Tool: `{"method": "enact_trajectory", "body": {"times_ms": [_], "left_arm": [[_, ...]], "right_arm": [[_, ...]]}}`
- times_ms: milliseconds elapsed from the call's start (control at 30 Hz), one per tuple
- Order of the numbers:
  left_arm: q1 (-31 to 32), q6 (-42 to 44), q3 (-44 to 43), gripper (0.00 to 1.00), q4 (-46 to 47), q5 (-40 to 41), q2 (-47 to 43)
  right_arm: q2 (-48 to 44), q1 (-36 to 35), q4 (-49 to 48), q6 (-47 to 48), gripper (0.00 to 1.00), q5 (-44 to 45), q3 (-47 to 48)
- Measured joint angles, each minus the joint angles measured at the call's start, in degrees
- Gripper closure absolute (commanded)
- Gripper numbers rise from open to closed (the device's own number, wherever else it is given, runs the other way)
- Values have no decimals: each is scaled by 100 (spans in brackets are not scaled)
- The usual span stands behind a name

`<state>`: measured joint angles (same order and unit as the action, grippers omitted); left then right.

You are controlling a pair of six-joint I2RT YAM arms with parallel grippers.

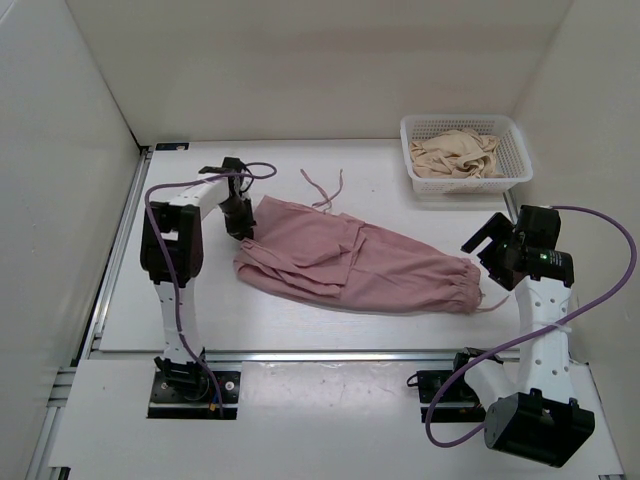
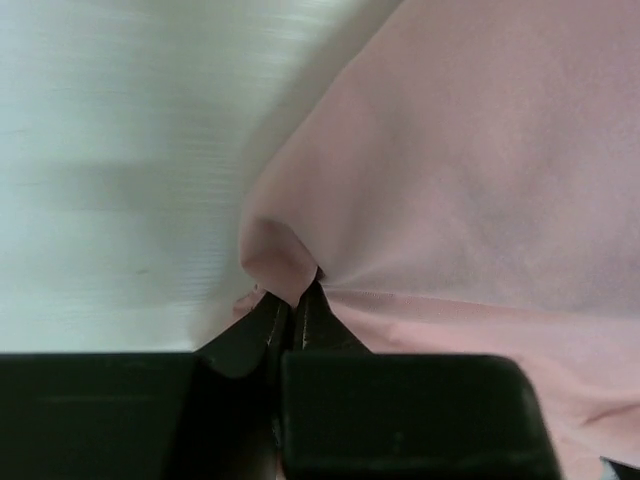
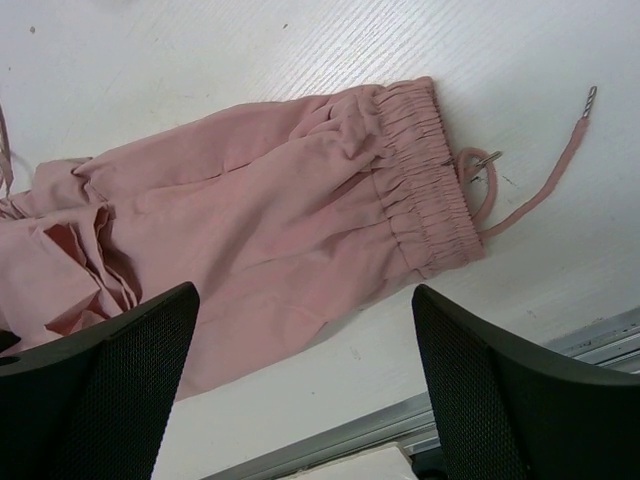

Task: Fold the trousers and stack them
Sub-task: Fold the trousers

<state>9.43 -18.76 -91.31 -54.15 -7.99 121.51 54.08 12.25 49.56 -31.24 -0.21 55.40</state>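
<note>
The trousers (image 1: 350,265) lie stretched, so next my left gripper should carry the pinched edge of the trousers up and to the right in the top view toward their gathered end and release it.
Pink trousers (image 1: 350,265) lie stretched across the middle of the white table, an elastic gathered end with a drawstring (image 3: 520,195) at the right. My left gripper (image 1: 243,228) is shut on the trousers' left edge; in the left wrist view the black fingers (image 2: 292,318) pinch a fold of pink cloth (image 2: 280,255). My right gripper (image 1: 492,243) is open and empty, above the table just right of the gathered end (image 3: 425,175); its fingers (image 3: 490,390) stand wide apart.
A white basket (image 1: 512,135) with beige cloth (image 1: 457,153) stands at the back right. Two thin pink cords (image 1: 325,188) trail behind the trousers. A metal rail (image 1: 300,353) runs along the table's near edge. White walls enclose the table.
</note>
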Motion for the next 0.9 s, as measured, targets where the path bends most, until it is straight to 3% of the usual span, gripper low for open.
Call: {"method": "enact_trajectory", "body": {"times_ms": [200, 400, 633, 900], "left_arm": [[-387, -190, -155, 90, -332, 761, -551], [-431, -208, -1626, 90, -953, 1786, -1307], [1113, -706, -2284, 90, -1427, 2588, -1823], [3250, -1617, -2710, 90, -1775, 3123, -1456]], "right_arm": [[0, 0, 0, 22, 8, 0, 0], [-2, 0, 0, 26, 8, -7, -2], [-28, 0, 2, 22, 8, -70, -133], [-28, 0, -2, 22, 8, -153, -162]]}}
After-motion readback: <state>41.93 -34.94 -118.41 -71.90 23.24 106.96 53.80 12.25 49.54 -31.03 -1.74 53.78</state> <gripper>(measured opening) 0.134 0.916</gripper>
